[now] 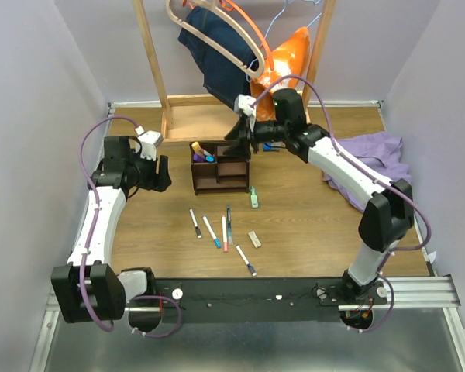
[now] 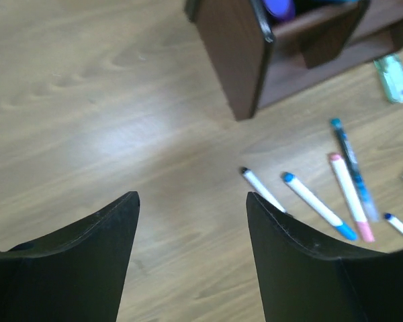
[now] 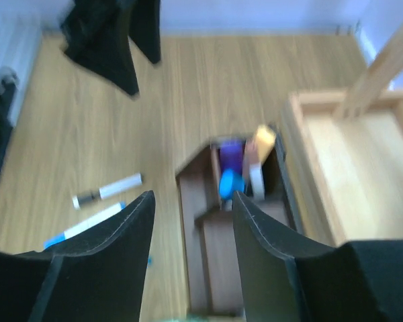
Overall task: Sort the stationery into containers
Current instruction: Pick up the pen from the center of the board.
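My left gripper will next move back and down, turning, onto the nearest pen's black part, since that lies below it, to its right in the top view.
The dark brown organizer [image 1: 221, 167] stands mid-table, with a purple highlighter [image 1: 198, 147] and a blue-capped item [image 1: 209, 157] in its left slot. In front lie several white pens [image 1: 211, 232], a beige eraser [image 1: 254, 239] and a green highlighter [image 1: 253, 197]. My left gripper [image 1: 161, 177] is open and empty, high over bare wood left of the organizer [image 2: 242, 60], with the pens [image 2: 319, 206] to its right. My right gripper [image 1: 244, 139] is open and empty above the organizer [image 3: 215, 248]; the blue cap [image 3: 232, 182] and the purple highlighter [image 3: 232, 154] show between its fingers.
A tall light-wood clothes rack [image 1: 159, 77] with hanging navy and orange clothes stands behind the organizer; its base frame [image 3: 349, 168] lies close beside it. A purple cloth [image 1: 376, 155] lies at the right. Grey walls close in the table on both sides.
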You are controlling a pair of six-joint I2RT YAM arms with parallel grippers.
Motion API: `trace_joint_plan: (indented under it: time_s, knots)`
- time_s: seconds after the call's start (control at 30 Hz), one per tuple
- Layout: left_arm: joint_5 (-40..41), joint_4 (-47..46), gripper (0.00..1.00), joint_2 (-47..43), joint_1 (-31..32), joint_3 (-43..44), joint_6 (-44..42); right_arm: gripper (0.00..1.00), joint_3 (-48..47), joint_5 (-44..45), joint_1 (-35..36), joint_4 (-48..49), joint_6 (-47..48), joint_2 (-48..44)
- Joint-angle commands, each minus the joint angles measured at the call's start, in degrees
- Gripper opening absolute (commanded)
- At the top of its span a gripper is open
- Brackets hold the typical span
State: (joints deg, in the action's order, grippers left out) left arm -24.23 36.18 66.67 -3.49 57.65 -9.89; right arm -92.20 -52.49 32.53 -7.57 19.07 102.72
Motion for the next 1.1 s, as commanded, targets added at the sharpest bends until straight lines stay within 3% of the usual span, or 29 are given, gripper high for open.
trace_joint_plan:
  time_s: [0.0,0.07,0.1,0.2,0.23,0.3,0.33,0.37,0.47,0.6,0.8,1.07]
  knots:
    - [-9.0,3.4,0.72,-0.6,1.5,-3.3,-1.8,0.58,7.5,11.2,0.2,-16.0,15.1,-2.7]
    - [-17.9,3.4,0.75,-2.5,2.0,-4.2,-13.0,0.58,9.2,14.9,0.1,-15.9,13.9,-3.8]
    - [-19.9,5.1,0.76,-3.2,2.2,-4.2,-29.0,0.58,10.1,17.0,-0.1,-16.2,13.3,-4.4]
    - [-23.9,14.1,0.77,0.9,3.3,-0.5,-50.8,0.58,11.2,19.0,-0.8,-19.7,13.6,-6.2]
    - [-25.5,23.3,0.77,2.9,3.3,1.1,-68.9,0.58,11.3,19.8,-1.1,-20.8,13.5,-7.3]
    - [-26.9,32.9,0.78,9.8,4.9,6.7,-87.5,0.58,11.8,21.8,-1.8,-21.1,12.3,-8.2]
    - [-25.4,42.1,0.78,12.6,6.5,8.9,-101.9,0.58,11.4,22.3,-3.2,-21.2,9.0,-8.5]
    - [-23.9,46.0,0.78,15.4,7.6,11.1,-106.1,0.59,10.6,22.4,-4.3,-21.9,7.1,-8.1]
    - [-19.0,51.4,0.75,24.0,12.4,16.8,-113.2,0.6,11.1,19.6,-10.7,-20.4,-4.1,-7.8]
    - [-13.4,48.2,0.75,25.0,18.3,12.1,-120.9,0.75,18.0,21.1,-18.9,-13.9,-15.9,-12.4]
    - [-7.6,44.3,0.72,25.2,26.0,7.3,-121.7,0.76,21.5,21.7,-23.8,-15.2,-16.3,-15.4]
    - [-4.2,40.5,0.58,28.6,29.1,6.9,-117.0,0.76,22.9,21.6,-25.1,-14.8,-16.7,-16.6]
